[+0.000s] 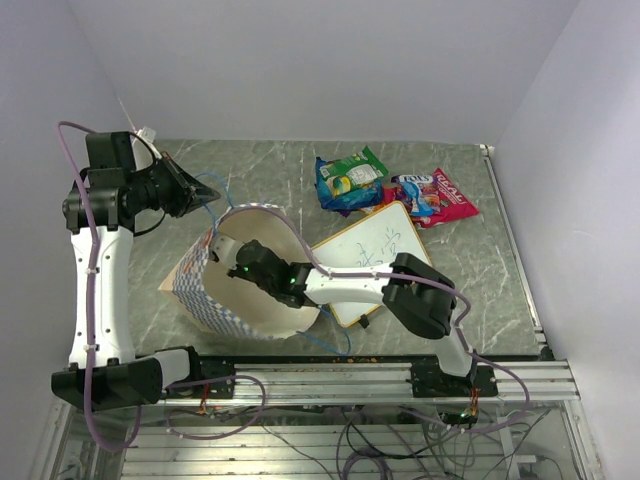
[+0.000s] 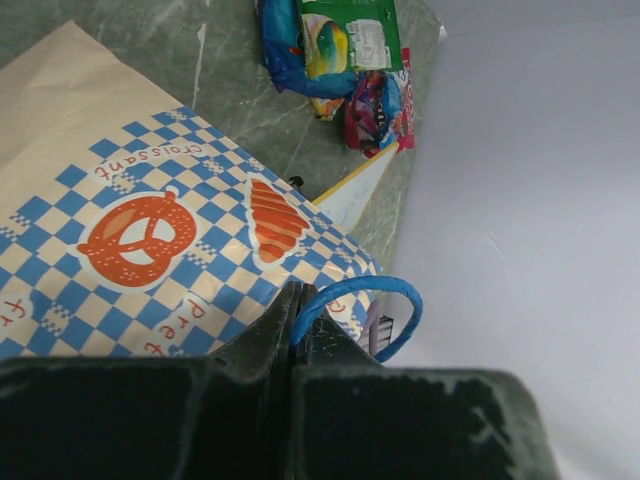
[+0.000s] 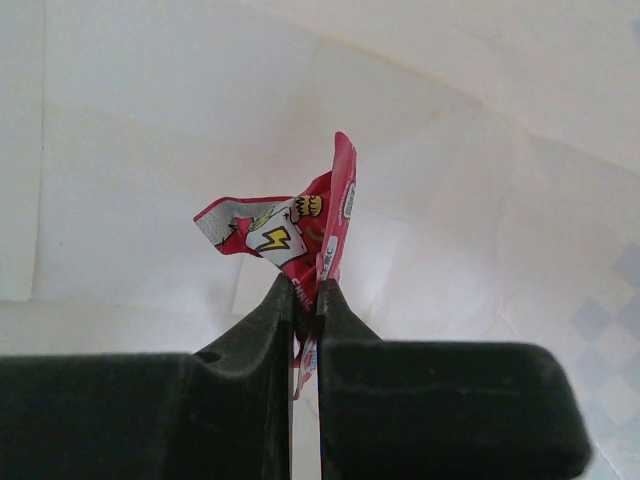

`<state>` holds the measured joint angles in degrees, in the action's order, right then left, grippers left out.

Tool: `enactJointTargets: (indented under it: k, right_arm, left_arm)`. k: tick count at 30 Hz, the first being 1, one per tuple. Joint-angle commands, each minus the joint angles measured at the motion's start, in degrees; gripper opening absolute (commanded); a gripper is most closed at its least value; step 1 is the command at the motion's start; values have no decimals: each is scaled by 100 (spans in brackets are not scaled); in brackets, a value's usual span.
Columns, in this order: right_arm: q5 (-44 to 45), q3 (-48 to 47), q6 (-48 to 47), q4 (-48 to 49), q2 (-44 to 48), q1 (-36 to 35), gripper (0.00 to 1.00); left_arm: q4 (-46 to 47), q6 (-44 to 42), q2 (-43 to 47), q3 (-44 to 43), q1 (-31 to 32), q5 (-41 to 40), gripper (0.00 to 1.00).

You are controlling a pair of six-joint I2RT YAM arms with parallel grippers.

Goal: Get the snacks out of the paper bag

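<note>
My right gripper needs to move up out of the bag (image 1: 200,292) next, go outward and over the red-pink packet (image 1: 445,203), and come down to release, because other snacks lie there.
The paper bag (image 1: 200,292) stands with its mouth open upward, its checkered band (image 2: 150,230) filling much of the left wrist view. My left gripper (image 1: 196,194) (image 2: 297,300) is shut on the bag's blue cord handle (image 2: 380,286) at the rim. My right gripper (image 1: 238,262) (image 3: 307,286) reaches inside the bag, whose cream inner wall (image 3: 480,200) surrounds it, and is shut on a crumpled red snack packet (image 3: 290,235). Other snacks lie outside on the table: a green and blue packet (image 1: 350,178) (image 2: 340,40) and a red-pink one (image 1: 440,196) (image 2: 380,105).
A wood-framed whiteboard (image 1: 375,250) (image 2: 350,195) lies on the table just right of the bag, under my right forearm. The metal table frame (image 1: 330,375) runs along the near edge. White walls close in at the back and right.
</note>
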<state>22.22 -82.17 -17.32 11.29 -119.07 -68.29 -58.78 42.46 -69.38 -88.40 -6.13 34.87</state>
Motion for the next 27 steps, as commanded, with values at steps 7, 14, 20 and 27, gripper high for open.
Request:
enactJointTargets:
  k: [7,14,20,27]
  right_arm:
    - [-418,230,268,-576,832,23,0]
    - [-459,414,280,-1261,1682,78,0]
    - [-567,263,297,-1686,2418,75,0]
    - [109,-175,515,-1376,3346,85,0]
  left_arm:
    - [18,-268,94,141,-178,-289,7]
    - [-883,-759,-476,-688,-336,-1151,7]
    - [-1545,-1166,-1107,-1421,-446,-2062,7]
    - [-2321,-1578,-1852,-2077,-626,-3824,7]
